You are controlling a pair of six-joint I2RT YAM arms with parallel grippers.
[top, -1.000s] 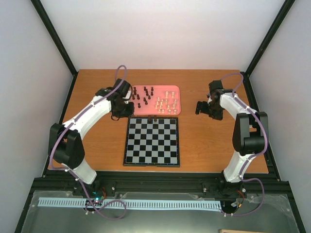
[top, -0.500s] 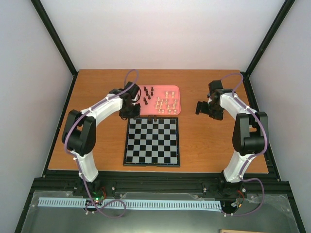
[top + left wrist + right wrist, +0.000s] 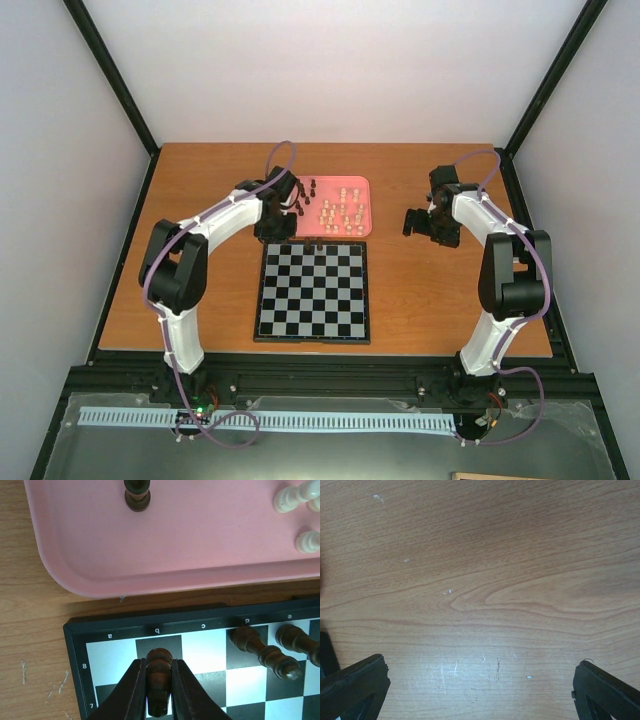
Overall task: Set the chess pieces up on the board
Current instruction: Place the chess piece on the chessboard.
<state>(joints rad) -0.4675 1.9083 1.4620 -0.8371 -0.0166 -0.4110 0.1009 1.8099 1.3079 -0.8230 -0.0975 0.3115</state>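
Observation:
The dark b square in the far row is still empty, so my left gripper will move down onto it next and let go of the chess piece there.
My left gripper is shut on a dark chess piece, which hangs over the far left corner of the board, above the b column. From above, that gripper sits between the pink tray and the board. Two dark pieces stand in the board's far row at d and e. More chess pieces stand in the tray, dark and cream. My right gripper is open wide over bare wood, and in the top view it is to the right of the tray.
The pink tray lies just beyond the board, its near rim a short gap from the board's edge. The black frame posts stand at the table's back corners. Bare wooden table spreads under the right gripper.
My left arm has swung to the right, bringing its gripper with the dark piece from the tray's left side to the board's far left corner. The right arm has stayed still.

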